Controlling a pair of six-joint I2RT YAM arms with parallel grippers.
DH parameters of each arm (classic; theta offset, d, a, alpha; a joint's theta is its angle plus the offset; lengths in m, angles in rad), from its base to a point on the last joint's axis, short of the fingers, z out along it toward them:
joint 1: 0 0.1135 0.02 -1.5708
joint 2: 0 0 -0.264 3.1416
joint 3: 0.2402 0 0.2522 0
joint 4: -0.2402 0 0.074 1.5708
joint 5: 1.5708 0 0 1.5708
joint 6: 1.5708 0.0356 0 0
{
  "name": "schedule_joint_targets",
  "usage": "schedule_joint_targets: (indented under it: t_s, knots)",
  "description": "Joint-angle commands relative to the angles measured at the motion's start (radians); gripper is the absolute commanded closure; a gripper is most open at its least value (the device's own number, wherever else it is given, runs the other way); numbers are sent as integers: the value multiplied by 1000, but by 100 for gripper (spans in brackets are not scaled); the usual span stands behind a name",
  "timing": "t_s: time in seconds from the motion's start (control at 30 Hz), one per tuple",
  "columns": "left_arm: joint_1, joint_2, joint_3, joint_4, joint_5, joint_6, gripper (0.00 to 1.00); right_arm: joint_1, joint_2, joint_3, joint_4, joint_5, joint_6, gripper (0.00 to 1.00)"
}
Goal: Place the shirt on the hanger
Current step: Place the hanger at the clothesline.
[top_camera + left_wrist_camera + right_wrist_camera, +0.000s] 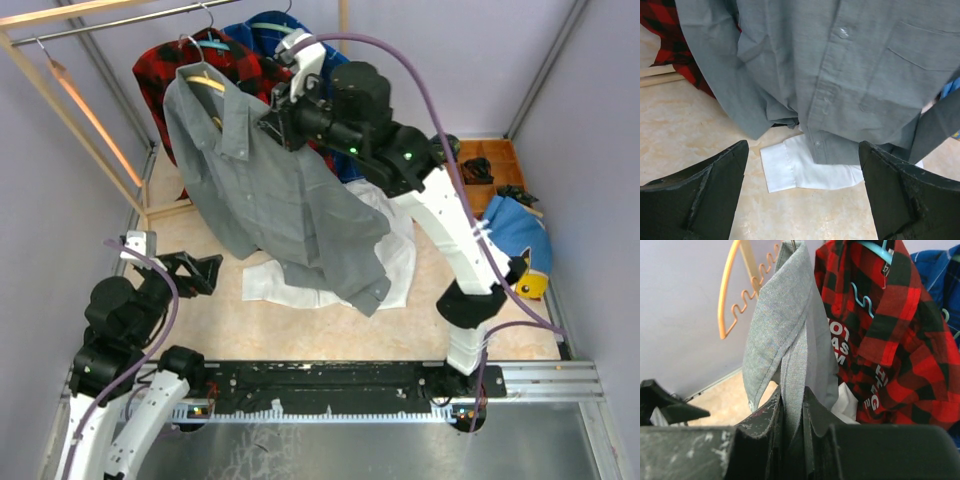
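Note:
My right gripper will carry the hanger's unhung hook outward and to the left in the top view, onto the bar's bare part, and release it there.
The grey shirt (pixel 280 200) hangs in the air over the table, its collar draped on the pale yellow hanger (pixel 207 82), whose metal hook (pixel 190 45) rises toward the rail. Most of the hanger is hidden under the cloth. My right gripper (pixel 272 118) is shut on the shirt's upper edge; the right wrist view shows a grey fold (pixel 790 355) pinched between the fingers (pixel 767 415). My left gripper (pixel 205 275) is open and empty, low at the left. Its wrist view looks between the fingers (pixel 700 195) at the shirt's button placket and pocket (pixel 850 75).
A white shirt (pixel 400 260) lies on the table under the grey one; its cuff shows in the left wrist view (pixel 790 167). A red-black plaid shirt (pixel 165 65) and a blue one (pixel 265 35) hang behind. An orange wavy hanger (pixel 727 295) hangs at the left. An orange bin (pixel 490 165) stands at the right.

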Motion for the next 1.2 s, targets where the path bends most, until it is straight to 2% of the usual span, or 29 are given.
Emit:
schedule_joint_targets:
  t_s: [0.0,0.43,0.7,1.17]
  knots:
    - [-2,-51,-52,73,-29,-27,5,21,47,57,272,101,7,100]
    - [-2,-111,-69,58,-135,-50,5,44,244,119,618,122,67,100]
    - [-2,-110,-71,62,-130,-48,5,44,328,157,792,184,120,100]
    - [-1,-112,-72,58,-138,-52,5,19,423,180,848,219,180,100]
